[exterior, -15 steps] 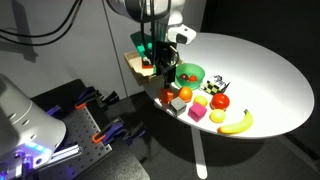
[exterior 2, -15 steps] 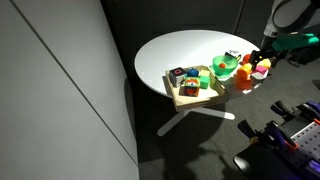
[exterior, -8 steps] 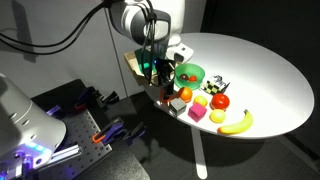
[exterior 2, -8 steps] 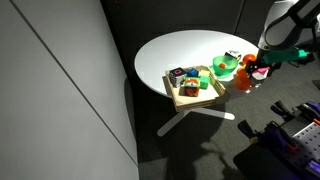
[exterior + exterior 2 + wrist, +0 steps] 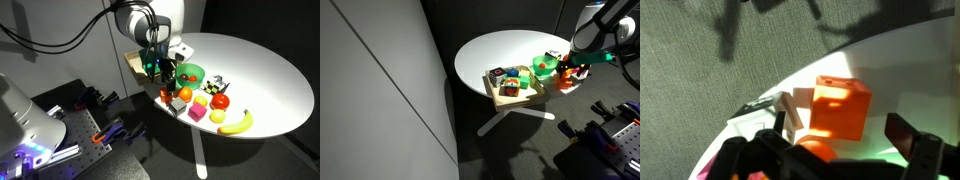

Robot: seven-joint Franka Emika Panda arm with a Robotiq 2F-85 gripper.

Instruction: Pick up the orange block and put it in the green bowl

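My open gripper should lower toward the white table around the orange block (image 5: pixel 840 105) and close, because the block is lined up between its two fingers.
The orange block (image 5: pixel 840 105) is a light-orange cube on the white table, seen close in the wrist view between and just beyond my two dark fingers. In an exterior view it (image 5: pixel 185 94) sits near the table's edge, in front of the green bowl (image 5: pixel 189 73). My gripper (image 5: pixel 166 85) is open and empty, low over the toys beside the block; it also shows in the wrist view (image 5: pixel 840 142) and in an exterior view (image 5: pixel 578 70). The green bowl (image 5: pixel 542 68) stands next to the gripper there.
A wooden tray (image 5: pixel 138 62) with small toys (image 5: pixel 517 88) stands behind the arm. Around the block lie a round orange fruit (image 5: pixel 815 152), a grey cube, a pink block (image 5: pixel 196 114), a red fruit (image 5: pixel 220 100) and a banana (image 5: pixel 236 122). The table edge is close.
My arm has moved left in exterior view 2, towards the tray and bowl, over the toys at the table's edge. The gripper now hangs low by the orange block. The toys have not moved.
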